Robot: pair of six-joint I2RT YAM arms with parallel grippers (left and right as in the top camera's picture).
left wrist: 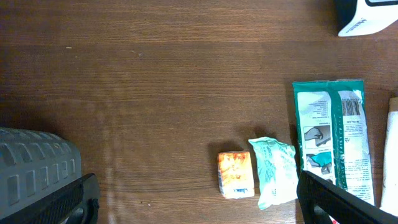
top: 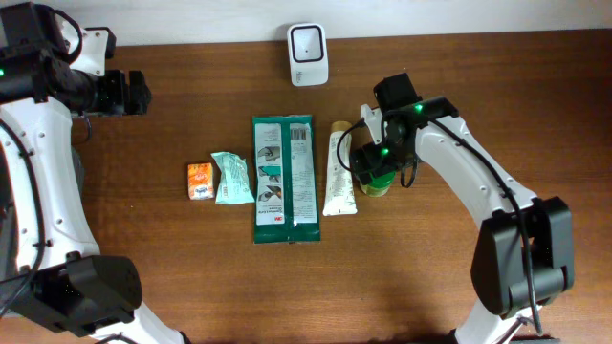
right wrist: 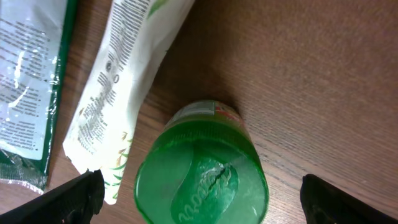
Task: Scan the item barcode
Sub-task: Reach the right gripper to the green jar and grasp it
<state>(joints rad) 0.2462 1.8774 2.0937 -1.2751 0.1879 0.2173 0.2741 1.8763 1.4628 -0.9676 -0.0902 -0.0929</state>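
The lid is already between the fingers of my right gripper with gaps, so my right gripper will next go down around the green-lidded container and close its fingers from both sides.
A row of items lies mid-table: a small orange box, a mint packet, a green wipes pack with its barcode side up, a white tube and a green-lidded container. The white barcode scanner stands at the far edge. My right gripper hangs open over the container, one finger on each side and well apart from it. My left gripper is open at the far left, over bare wood, holding nothing.
In the left wrist view the orange box, mint packet and wipes pack lie to the right, with the scanner at the top corner. The tube lies right beside the container.
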